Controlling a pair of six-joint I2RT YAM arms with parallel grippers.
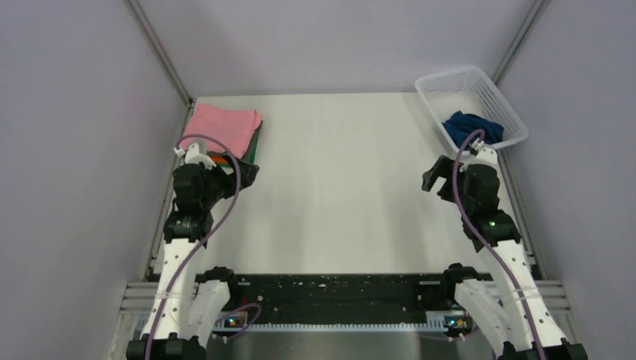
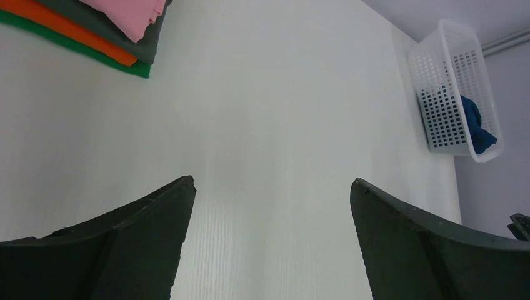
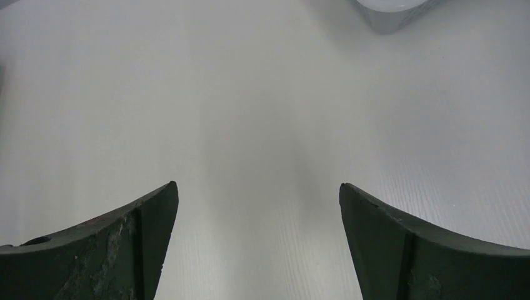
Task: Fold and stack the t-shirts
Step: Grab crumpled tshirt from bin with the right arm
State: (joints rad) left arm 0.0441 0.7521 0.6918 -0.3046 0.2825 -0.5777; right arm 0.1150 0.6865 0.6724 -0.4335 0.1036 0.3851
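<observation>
My right gripper will next lift outward over the basket's near rim and then go down onto the navy blue t-shirt [image 1: 471, 126], which lies crumpled inside.
A stack of folded t-shirts lies at the table's back left, with the pink shirt [image 1: 223, 126] on top. In the left wrist view the pink shirt [image 2: 128, 15] lies over a dark grey layer [image 2: 106, 28], the orange shirt [image 2: 69, 31] and the green shirt [image 2: 94, 55]. The navy blue t-shirt [image 1: 471, 126] lies crumpled in the white mesh basket [image 1: 469, 79]; its print is hidden. My left gripper [image 1: 244, 172] is open and empty just in front of the stack, over bare table [image 2: 272, 181]. My right gripper [image 1: 433, 178] is open and empty in front of the basket [image 3: 257, 185].
The basket stands tilted at the back right corner, also in the left wrist view [image 2: 450, 62], with the navy shirt [image 2: 478, 128] inside. One of its corners shows at the top of the right wrist view [image 3: 394, 15]. Grey walls enclose the white table [image 1: 337, 187].
</observation>
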